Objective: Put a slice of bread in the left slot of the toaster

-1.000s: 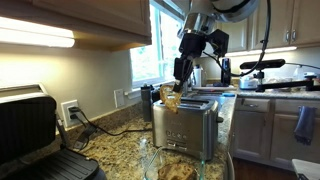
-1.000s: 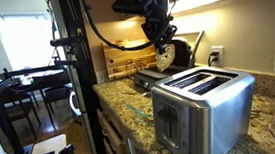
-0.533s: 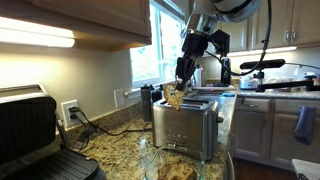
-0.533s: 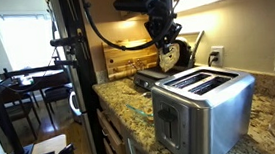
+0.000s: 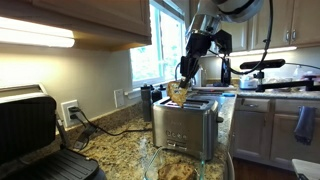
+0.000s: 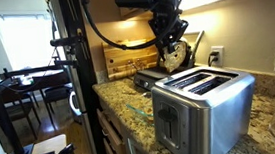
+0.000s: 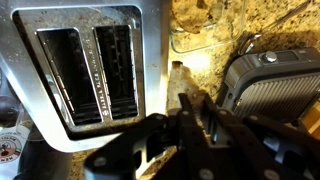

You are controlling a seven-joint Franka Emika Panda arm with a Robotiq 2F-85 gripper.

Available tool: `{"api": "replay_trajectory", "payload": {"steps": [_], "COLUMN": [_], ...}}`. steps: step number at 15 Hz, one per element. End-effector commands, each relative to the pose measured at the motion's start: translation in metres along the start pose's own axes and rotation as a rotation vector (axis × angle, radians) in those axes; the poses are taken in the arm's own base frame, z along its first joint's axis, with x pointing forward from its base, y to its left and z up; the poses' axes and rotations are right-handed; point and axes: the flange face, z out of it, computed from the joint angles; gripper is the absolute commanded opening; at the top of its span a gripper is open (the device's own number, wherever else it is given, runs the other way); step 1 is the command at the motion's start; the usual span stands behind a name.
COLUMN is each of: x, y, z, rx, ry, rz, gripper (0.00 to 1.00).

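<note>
My gripper has the slot nearest the grill press (image 6: 190,79) to its left in the wrist view, so it should next move sideways over that slot and let go of the bread (image 6: 174,57).
The stainless-steel toaster (image 5: 186,126) stands on the granite counter, its two slots open on top; it shows in both exterior views (image 6: 202,103) and in the wrist view (image 7: 88,75). My gripper (image 5: 183,80) is shut on the slice of bread (image 5: 177,94), a tan speckled slice hanging below the fingers just above the toaster's top edge. In an exterior view the gripper (image 6: 173,46) holds the bread (image 6: 174,57) above and behind the toaster. In the wrist view the gripper (image 7: 183,108) grips the slice edge-on (image 7: 178,76), beside the slots, not over them.
A black hinged grill press (image 5: 35,135) stands open on the counter, also in the wrist view (image 7: 270,80). A clear glass dish (image 5: 170,165) sits in front of the toaster. Wall cabinets hang above, and a window is behind the arm.
My gripper has carried the bread a little sideways and up, closer over the toaster's top. The toaster and the other things have not moved.
</note>
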Motion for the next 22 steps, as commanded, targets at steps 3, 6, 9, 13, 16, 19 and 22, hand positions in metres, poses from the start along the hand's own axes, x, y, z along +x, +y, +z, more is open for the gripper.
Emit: {"api": "replay_trajectory", "payload": {"steps": [3, 6, 9, 13, 16, 19, 22], "x": [-0.016, -0.015, -0.014, -0.012, -0.012, -0.011, -0.01], "y": [0.017, 0.024, 0.026, 0.029, 0.033, 0.04, 0.046], "z": [-0.011, -0.012, -0.011, -0.01, -0.01, -0.009, -0.007], "rx": [-0.015, -0.016, -0.017, -0.018, -0.02, -0.021, -0.024], "ry": [0.025, 0.028, 0.029, 0.031, 0.033, 0.032, 0.029], "rz": [0.037, 0.049, 0.054, 0.059, 0.066, 0.08, 0.092], "gripper": [0.06, 0.06, 0.06, 0.06, 0.06, 0.06, 0.06]}}
